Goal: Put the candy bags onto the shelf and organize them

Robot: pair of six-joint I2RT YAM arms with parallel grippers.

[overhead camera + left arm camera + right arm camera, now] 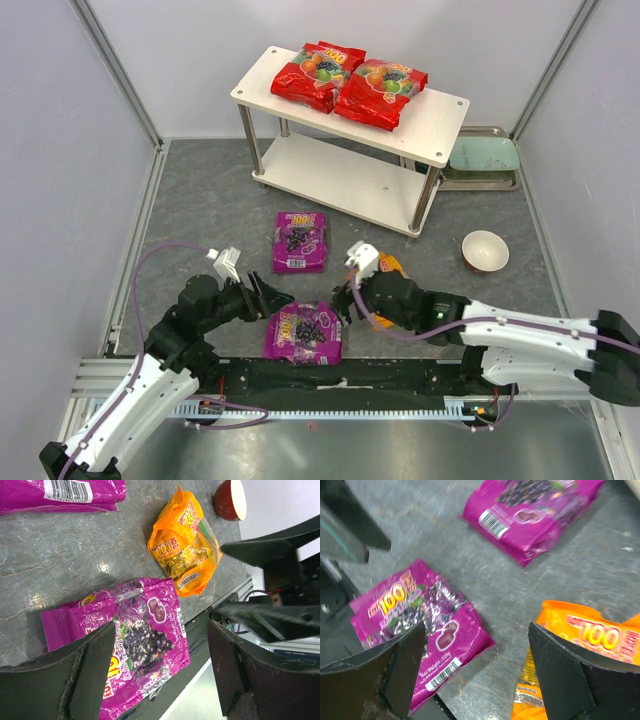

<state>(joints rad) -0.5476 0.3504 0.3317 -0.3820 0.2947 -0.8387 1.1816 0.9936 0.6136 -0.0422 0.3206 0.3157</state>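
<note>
The near purple bag's far edge is below the right gripper and to its left in the top view. The robot will move the right gripper down and across onto that edge next.
Two red candy bags (318, 74) (381, 93) lie on the top board of the white shelf (440, 125) at the back. One purple bag (301, 241) lies on the floor in front of the shelf. A second purple bag (303, 333) lies at the near edge; it also shows in the left wrist view (131, 640) and the right wrist view (415, 625). The orange bag (184, 542) (580, 655) lies just right of it, mostly hidden under the right arm from above. My left gripper (262, 298) is open, just left of the near purple bag. My right gripper (348, 300) is open between the near purple and orange bags.
A pale green tray (484, 157) sits right of the shelf. A small bowl, red outside and cream inside (485, 251) (230, 499), stands on the floor at right. Metal rails (330, 400) run along the near edge, and grey walls close in the sides.
</note>
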